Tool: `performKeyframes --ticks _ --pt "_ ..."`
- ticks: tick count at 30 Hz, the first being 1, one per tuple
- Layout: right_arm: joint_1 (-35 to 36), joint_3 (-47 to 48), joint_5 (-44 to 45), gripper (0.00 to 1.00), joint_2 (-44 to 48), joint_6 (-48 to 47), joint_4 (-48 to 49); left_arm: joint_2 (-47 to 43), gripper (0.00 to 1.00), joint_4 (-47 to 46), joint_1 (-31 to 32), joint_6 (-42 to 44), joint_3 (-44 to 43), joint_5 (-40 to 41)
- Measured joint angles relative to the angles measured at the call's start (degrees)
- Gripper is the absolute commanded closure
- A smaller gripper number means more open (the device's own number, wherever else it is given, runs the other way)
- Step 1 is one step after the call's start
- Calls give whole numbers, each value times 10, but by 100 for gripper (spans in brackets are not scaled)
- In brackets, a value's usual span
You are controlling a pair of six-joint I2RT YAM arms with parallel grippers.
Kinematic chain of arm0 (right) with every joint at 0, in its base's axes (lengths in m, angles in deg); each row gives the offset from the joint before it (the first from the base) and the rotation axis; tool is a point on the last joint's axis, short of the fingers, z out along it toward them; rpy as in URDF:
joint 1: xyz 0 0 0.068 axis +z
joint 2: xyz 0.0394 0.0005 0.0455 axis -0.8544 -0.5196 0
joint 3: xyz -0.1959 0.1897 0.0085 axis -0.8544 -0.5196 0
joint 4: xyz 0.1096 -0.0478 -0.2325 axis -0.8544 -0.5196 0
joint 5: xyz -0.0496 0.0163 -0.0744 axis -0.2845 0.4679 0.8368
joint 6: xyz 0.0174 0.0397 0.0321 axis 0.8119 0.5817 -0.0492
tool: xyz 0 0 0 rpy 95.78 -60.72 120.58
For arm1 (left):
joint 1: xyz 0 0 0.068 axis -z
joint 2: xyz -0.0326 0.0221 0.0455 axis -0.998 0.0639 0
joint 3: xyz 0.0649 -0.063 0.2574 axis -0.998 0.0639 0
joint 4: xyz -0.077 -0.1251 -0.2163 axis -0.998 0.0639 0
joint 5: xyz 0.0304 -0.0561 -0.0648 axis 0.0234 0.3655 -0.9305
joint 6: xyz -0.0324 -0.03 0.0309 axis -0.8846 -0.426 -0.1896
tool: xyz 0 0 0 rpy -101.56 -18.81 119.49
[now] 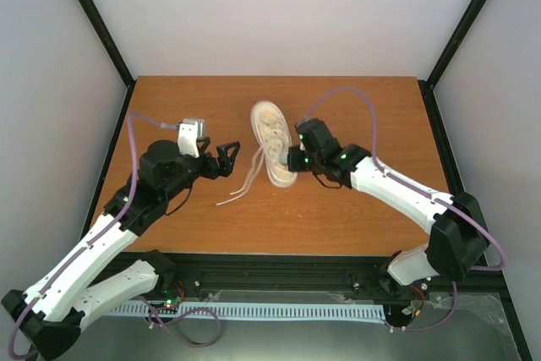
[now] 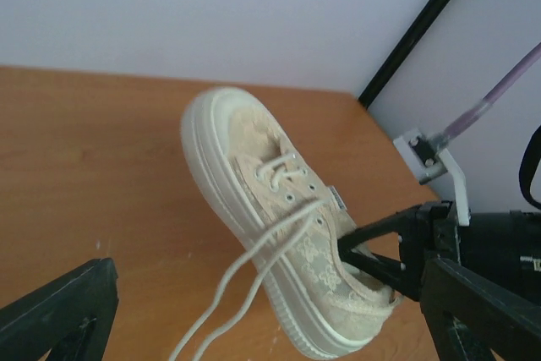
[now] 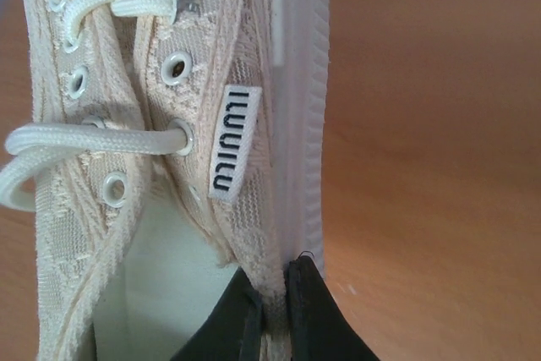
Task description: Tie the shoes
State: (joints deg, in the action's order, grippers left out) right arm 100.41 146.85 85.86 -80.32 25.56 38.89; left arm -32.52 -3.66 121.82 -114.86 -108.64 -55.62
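Note:
Next, the right gripper moves down and back and releases the shoe's side on the bare tabletop, since clear wood lies below and back from the gripper.
The cream shoe [image 1: 269, 128] is held up above mid-table, toe pointing away, tipped so its pale sole faces left in the left wrist view [image 2: 254, 183]. Two loose white laces [image 1: 245, 183] trail from it toward the near left. My right gripper [image 1: 293, 158] is shut on the right side wall of the shoe near the heel opening; one finger sits inside the collar and one outside [image 3: 275, 293]. My left gripper [image 1: 230, 158] stands open just left of the shoe with nothing held, and the lace ends [image 2: 245, 285] hang to the near side of its wide-spread fingers [image 2: 59, 314].
The wooden table [image 1: 363, 209] is bounded by black frame posts [image 1: 461, 27] and white walls at the back and sides. A purple cable [image 1: 347, 95] arcs over the right arm, behind the shoe.

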Motion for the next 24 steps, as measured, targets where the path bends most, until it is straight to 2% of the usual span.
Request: performKeyframes --ticks 6,12,16,18,20,22,24 --pt "3 -142 64 97 -8 62 -23 35 0 5 0 -9 40 -30" --pt "3 -162 110 94 -8 80 -32 74 0 5 0 -22 61 -45" --pt "3 -171 139 71 -8 87 -25 81 0 5 0 -33 92 -37" --pt "3 -175 147 51 -8 92 -22 82 0 4 0 -33 101 -31" --pt "3 -179 156 37 -7 93 -18 83 0 -2 -1 -28 110 -16" --pt "2 -184 165 28 -2 95 -18 91 0 -17 -17 -24 124 -10" --pt "1 -190 171 24 13 91 -23 110 0 -28 -55 -24 139 -22"
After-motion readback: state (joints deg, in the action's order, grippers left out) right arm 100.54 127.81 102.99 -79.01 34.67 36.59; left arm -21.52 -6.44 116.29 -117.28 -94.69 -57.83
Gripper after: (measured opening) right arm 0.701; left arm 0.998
